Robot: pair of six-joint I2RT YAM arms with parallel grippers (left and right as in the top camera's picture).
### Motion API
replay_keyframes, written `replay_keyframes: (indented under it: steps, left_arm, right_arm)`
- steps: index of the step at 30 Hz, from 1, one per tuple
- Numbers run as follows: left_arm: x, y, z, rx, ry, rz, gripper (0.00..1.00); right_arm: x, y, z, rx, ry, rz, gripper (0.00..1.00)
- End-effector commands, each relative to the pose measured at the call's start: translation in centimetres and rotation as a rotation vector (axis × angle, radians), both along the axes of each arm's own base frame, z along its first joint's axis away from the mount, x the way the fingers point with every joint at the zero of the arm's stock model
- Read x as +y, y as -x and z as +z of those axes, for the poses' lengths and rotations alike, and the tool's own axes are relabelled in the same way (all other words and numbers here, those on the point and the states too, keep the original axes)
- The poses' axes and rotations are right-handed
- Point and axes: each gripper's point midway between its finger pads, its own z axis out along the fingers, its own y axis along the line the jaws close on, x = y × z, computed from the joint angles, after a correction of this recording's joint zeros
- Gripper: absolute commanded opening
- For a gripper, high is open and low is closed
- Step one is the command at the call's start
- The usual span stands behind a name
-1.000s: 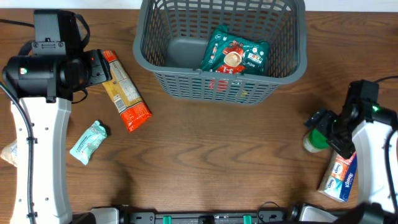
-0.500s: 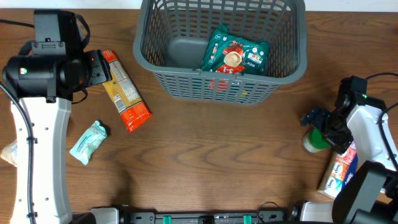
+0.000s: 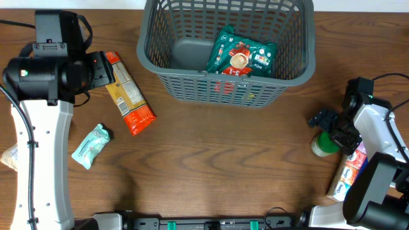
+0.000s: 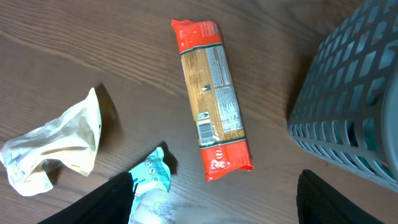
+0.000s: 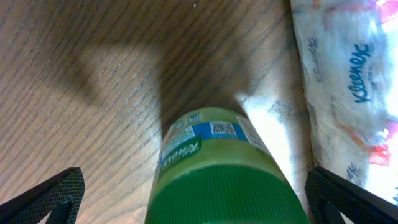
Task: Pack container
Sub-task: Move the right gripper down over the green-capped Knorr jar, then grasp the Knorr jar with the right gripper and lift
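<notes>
The green-lidded jar (image 3: pixel 323 145) stands untouched between my wide fingers. My right gripper will move farther down around it next and close on its sides.
The dark grey slotted container (image 3: pixel 148 59) stands at the back centre, with a green and red food packet (image 3: pixel 243 55) lying inside it. The container's side shows at the right of the left wrist view (image 4: pixel 348 118). My left gripper (image 3: pixel 105 70) is open and empty, hovering (image 4: pixel 214 205) above an orange and red pasta packet (image 3: pixel 130 94) (image 4: pixel 212 99). My right gripper (image 3: pixel 332 128) is open, with its fingers wide on either side of a green-lidded jar (image 3: pixel 323 145) (image 5: pixel 221 168) and not touching it.
A teal packet (image 3: pixel 91 145) (image 4: pixel 152 177) lies left of centre. A crumpled beige bag (image 4: pixel 56 146) lies by the table's left edge (image 3: pixel 6 156). A Kleenex tissue pack (image 3: pixel 350 176) (image 5: pixel 348 93) lies right beside the jar.
My right arm has shifted a little toward the back and turned over the jar. The left arm and all the packets have stayed still.
</notes>
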Motion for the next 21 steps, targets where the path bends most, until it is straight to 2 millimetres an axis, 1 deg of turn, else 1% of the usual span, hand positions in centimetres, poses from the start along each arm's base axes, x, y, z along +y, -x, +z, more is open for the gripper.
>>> replay_keyframes:
  steps: [1, 8, 11, 14, 19, 20, 21]
  left_arm:
    - [0.2, 0.3, 0.8, -0.023, 0.005, 0.02, 0.7]
    - [0.2, 0.3, 0.8, -0.023, 0.005, 0.02, 0.7]
    - [0.2, 0.3, 0.8, -0.023, 0.005, 0.02, 0.69]
    - [0.2, 0.3, 0.8, -0.023, 0.004, 0.02, 0.69]
    - [0.2, 0.3, 0.8, -0.023, 0.004, 0.02, 0.69]
    - [0.2, 0.3, 0.7, -0.022, 0.004, 0.02, 0.69]
    - [0.2, 0.3, 0.7, -0.022, 0.004, 0.02, 0.69]
  right_arm:
    - [0.2, 0.9, -1.5, 0.048, 0.002, -0.007, 0.99]
    - [0.7, 2.4, -3.7, 0.069, -0.006, -0.007, 0.99]
    - [0.8, 2.7, -4.2, 0.07, -0.007, -0.007, 0.99]
    - [0.9, 2.8, -4.3, 0.07, -0.006, -0.007, 0.99]
    - [0.8, 2.8, -4.3, 0.07, -0.006, -0.007, 0.93]
    - [0.8, 2.8, -4.3, 0.07, -0.006, -0.007, 0.91]
    - [0.8, 2.8, -4.3, 0.07, -0.006, -0.007, 0.86]
